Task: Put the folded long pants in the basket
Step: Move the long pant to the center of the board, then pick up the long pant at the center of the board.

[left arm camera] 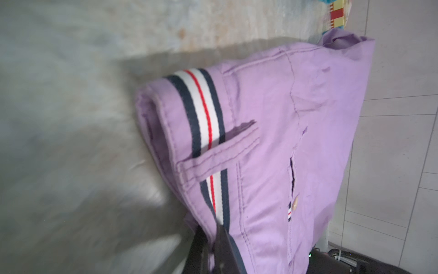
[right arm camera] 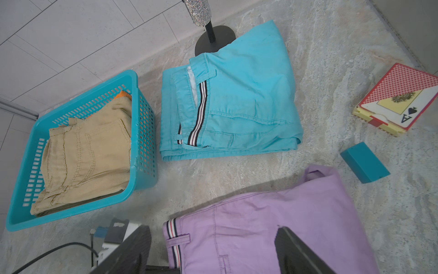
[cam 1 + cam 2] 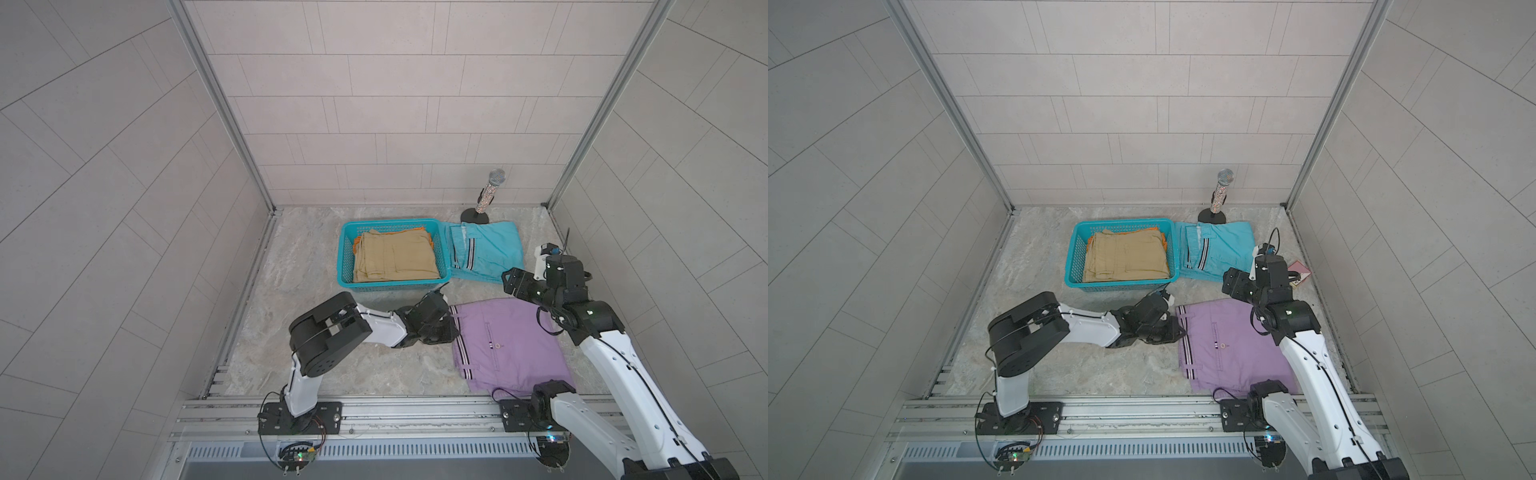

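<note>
Next, my open right gripper moves down and back onto the lilac pants' edge opposite the striped waistband, as my left gripper already holds that side.
The teal basket (image 3: 345, 257) (image 3: 1073, 257) (image 2: 144, 132) stands at the back middle and holds tan folded pants (image 3: 395, 255) (image 3: 1125, 257) (image 2: 87, 156) lying on orange ones (image 2: 123, 94). Light blue folded pants (image 3: 486, 249) (image 3: 1221, 249) (image 2: 237, 95) lie just right of it. Lilac folded pants (image 3: 507, 345) (image 3: 1229, 349) (image 1: 284, 142) (image 2: 272, 225) lie at the front right. My left gripper (image 3: 453, 332) (image 3: 1177, 330) (image 1: 212, 233) is shut on their striped waistband edge. My right gripper (image 3: 509, 282) (image 3: 1231, 282) (image 2: 212, 229) hangs open above their far edge, holding nothing.
A glittery microphone on a black stand (image 3: 490, 187) (image 3: 1221, 187) rises behind the light blue pants. A playing-card box (image 3: 1299, 274) (image 2: 398, 99) and a small teal block (image 2: 365, 162) lie near the right wall. Tiled walls close three sides.
</note>
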